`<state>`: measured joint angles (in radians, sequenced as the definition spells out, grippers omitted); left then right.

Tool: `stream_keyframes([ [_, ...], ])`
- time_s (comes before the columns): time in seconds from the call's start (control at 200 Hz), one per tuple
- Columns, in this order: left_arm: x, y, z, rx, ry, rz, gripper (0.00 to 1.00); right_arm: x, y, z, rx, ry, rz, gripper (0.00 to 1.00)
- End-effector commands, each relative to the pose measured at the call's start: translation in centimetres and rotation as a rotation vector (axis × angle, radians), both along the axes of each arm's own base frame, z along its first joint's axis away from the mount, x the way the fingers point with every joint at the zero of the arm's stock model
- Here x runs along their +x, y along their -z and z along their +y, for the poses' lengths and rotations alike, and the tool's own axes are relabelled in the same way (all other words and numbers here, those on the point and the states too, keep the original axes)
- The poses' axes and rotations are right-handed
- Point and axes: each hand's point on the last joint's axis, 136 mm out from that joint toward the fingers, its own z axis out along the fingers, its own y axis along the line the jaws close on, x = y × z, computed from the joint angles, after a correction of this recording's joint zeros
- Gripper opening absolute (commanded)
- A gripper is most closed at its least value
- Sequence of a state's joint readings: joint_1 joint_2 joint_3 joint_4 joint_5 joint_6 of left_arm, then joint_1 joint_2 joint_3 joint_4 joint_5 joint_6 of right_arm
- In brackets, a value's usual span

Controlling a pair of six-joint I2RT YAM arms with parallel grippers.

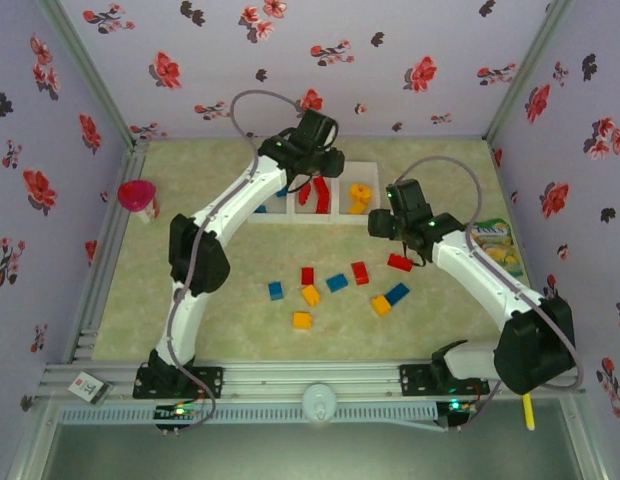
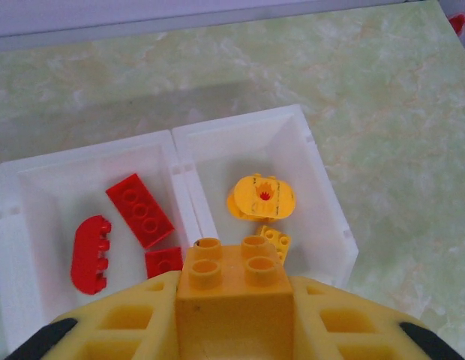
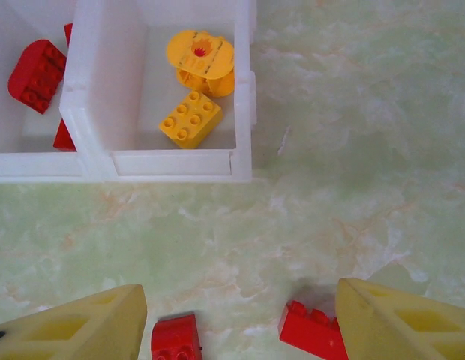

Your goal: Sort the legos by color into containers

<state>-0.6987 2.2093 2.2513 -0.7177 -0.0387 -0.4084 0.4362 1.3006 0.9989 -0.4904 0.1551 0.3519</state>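
Note:
The left gripper carries the brick down and across past the divider over the yellow compartment next and releases, since matching yellow pieces lie inside the yellow compartment [image 1: 357, 196] [image 2: 249, 217].
My left gripper [image 2: 232, 319] is shut on a yellow 2x2 brick [image 2: 232, 285], held above the wall between the red and yellow compartments of the white container [image 2: 184, 161]. Below it, the yellow compartment holds a round yellow piece [image 2: 261, 196] and a small yellow brick [image 2: 274, 241]. Beside it, the red compartment holds three red pieces [image 2: 139, 208]. My right gripper [image 3: 240, 307] hangs open over the table just in front of the container [image 3: 172, 165]. Two red bricks [image 3: 176, 339] [image 3: 311, 330] lie between its fingers. In the top view the left gripper [image 1: 325, 165] is over the container and the right gripper [image 1: 382, 222] is beside it.
Several loose bricks lie mid-table: red [image 1: 307, 275], blue [image 1: 337, 282], yellow [image 1: 302, 320], among others. A pink cup [image 1: 137, 195] stands at the far left. A yellow-green packet [image 1: 495, 242] lies at the right wall, behind the right arm.

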Motion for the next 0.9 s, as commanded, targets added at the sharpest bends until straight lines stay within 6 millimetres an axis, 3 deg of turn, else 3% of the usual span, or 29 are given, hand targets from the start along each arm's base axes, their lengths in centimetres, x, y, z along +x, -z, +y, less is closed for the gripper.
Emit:
stream_keyframes([
  [0.0, 1.3, -1.4, -1.6, -0.072, 0.037, -0.048, 0.22, -0.5, -0.5, -1.1, -0.014, 0.039, 0.006, 0.68],
  [0.21, 2.5, -0.5, -3.6, -0.121, 0.078, -0.074, 0.21, -1.2, -1.0, -1.6, 0.009, 0.07, -0.015, 0.68],
  [0.47, 3.8, 2.9, -4.9, -0.133, 0.092, -0.058, 0.21, -1.8, -0.1, -1.8, 0.007, 0.079, 0.01, 0.68],
  [0.62, 4.2, 4.0, -5.8, -0.16, 0.111, -0.053, 0.3, -2.1, 0.7, -2.0, -0.003, 0.082, 0.032, 0.68],
  [0.76, 4.3, 3.7, -5.8, -0.172, 0.116, -0.058, 0.4, -2.7, 1.7, -2.1, -0.009, 0.077, 0.062, 0.68],
  [0.895, 4.0, 1.8, -5.6, -0.188, 0.126, -0.091, 0.47, -3.4, 2.4, -2.3, -0.016, 0.071, 0.087, 0.68],
])
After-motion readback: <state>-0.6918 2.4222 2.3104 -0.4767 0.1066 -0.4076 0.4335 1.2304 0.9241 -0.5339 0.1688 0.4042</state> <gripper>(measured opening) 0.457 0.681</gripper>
